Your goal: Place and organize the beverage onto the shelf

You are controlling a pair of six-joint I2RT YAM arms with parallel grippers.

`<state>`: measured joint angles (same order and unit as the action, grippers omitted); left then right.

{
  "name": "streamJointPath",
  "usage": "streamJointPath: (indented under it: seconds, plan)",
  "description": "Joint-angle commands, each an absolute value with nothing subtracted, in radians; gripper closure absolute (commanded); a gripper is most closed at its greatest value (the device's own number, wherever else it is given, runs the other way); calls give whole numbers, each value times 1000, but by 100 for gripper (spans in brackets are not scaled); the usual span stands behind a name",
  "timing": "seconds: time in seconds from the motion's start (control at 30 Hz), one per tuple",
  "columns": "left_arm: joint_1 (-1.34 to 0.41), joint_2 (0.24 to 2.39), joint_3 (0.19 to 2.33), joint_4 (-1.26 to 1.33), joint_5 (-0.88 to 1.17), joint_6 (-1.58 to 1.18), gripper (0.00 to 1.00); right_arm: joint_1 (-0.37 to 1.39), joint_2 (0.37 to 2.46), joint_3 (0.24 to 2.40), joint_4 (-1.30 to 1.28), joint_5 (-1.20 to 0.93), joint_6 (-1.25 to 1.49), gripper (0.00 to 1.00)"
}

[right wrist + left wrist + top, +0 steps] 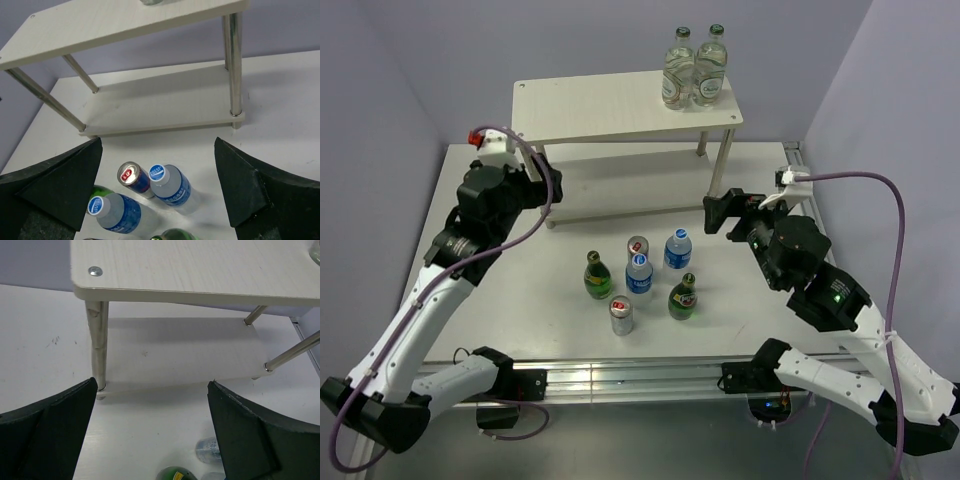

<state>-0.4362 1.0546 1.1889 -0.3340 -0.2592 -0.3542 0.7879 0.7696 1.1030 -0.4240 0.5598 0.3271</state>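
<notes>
The green glass bottle stands on this arm's side. My left gripper will next move back from the shelf and down onto the green glass bottle's neck (594, 262).
The six drinks stand in a cluster on the table in front of the white two-tier shelf (590, 112): two green glass bottles (597, 276) (683, 297), two blue-labelled water bottles (677, 250) (639, 277), two cans (638, 247) (621, 315). My left gripper (542, 172) is open and empty near the shelf's left legs, above the table. My right gripper (720, 212) is open and empty, right of the cluster; its wrist view shows a can (132, 178) and two water bottles (170, 186) (114, 212) between the fingers.
Two clear glass bottles with green caps (693, 68) stand on the shelf's top board at its right end. The shelf's lower board (180, 350) is bare. Cables loop over both arms. The table's metal rail (630, 375) runs along the near edge.
</notes>
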Motion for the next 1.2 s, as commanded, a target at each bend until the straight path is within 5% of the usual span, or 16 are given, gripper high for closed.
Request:
streamJointPath:
  seconds: [0.0, 0.17, 0.4, 0.93, 1.17]
  plan:
    - [-434, 963, 1132, -233, -304, -305, 1, 793, 765, 1106, -459, 612, 360, 0]
    - [-436, 974, 1124, -256, -278, -319, 1, 793, 732, 1036, -388, 496, 377, 7]
    - [-454, 1065, 1166, -336, -179, -383, 1, 821, 611, 807, -435, 759, 587, 7]
    - [-929, 1042, 907, -367, -586, -647, 1, 821, 558, 736, -511, 747, 621, 5]
    - [-946, 1040, 772, -269, -598, -683, 1, 821, 551, 693, -488, 752, 624, 5]
